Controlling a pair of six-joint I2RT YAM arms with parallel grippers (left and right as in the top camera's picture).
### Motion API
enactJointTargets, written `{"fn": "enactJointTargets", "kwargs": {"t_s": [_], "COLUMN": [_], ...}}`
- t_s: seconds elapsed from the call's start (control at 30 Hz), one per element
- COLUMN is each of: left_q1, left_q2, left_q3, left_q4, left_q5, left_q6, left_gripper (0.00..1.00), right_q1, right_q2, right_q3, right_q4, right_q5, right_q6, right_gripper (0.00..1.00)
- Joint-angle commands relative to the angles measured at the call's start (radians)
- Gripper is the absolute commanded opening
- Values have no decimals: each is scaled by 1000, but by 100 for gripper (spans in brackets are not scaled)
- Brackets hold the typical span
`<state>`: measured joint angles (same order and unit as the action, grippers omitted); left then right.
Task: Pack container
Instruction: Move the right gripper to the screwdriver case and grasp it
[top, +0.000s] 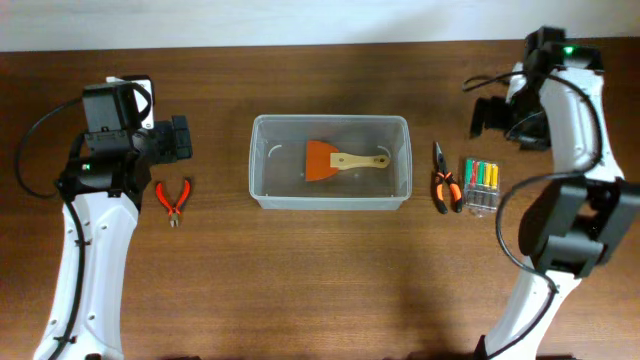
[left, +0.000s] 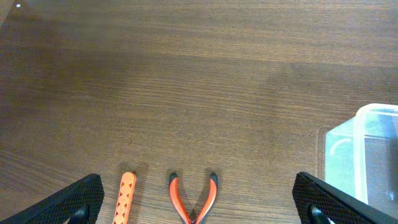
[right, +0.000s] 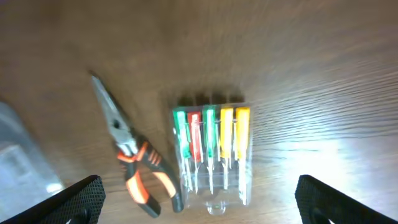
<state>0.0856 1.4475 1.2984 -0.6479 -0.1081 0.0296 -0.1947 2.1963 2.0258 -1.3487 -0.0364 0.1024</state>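
My right gripper lowers onto the coloured-handle end of the clear plastic case (top: 482, 175) (right: 212, 134) next, since that end still lies well below the gripper's open fingers.
The clear plastic container (top: 330, 160) sits mid-table and holds an orange scraper with a wooden handle (top: 340, 160). Its corner shows at the right of the left wrist view (left: 373, 155). Red-handled cutters (top: 174, 198) lie left of it, under my open left gripper (left: 196, 208); they show there (left: 194, 198) beside an orange strip (left: 125, 198). Orange-and-black needle-nose pliers (top: 445, 182) and a clear case of coloured screwdrivers (top: 481, 183) lie right of the container. My right gripper (right: 199, 208) is open and empty above the pliers (right: 134, 162) and the case (right: 212, 158).
The wooden table (top: 330, 270) runs past all the tools. My left arm (top: 95, 240) stands at the left edge and my right arm (top: 565, 180) at the right, close to the screwdriver case.
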Motion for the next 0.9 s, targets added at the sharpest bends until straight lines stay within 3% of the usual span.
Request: {"fn": "enactJointTargets", "kwargs": {"t_s": [0.0, 0.5, 0.87], "left_q1": [4, 4, 4], "left_q2": [3, 3, 3], "left_q3": [21, 21, 21], "left_q4": [0, 0, 0], "left_q5": [7, 7, 7], "left_q6": [13, 13, 13], "left_gripper": [99, 99, 99], "right_q1": [-4, -3, -4], "right_q2": [57, 182, 182], "right_q3": [-24, -43, -209], "right_q4": [5, -20, 89], "right_q5": [-12, -11, -12], "right_q6": [6, 3, 8], "right_gripper": [98, 99, 97]}}
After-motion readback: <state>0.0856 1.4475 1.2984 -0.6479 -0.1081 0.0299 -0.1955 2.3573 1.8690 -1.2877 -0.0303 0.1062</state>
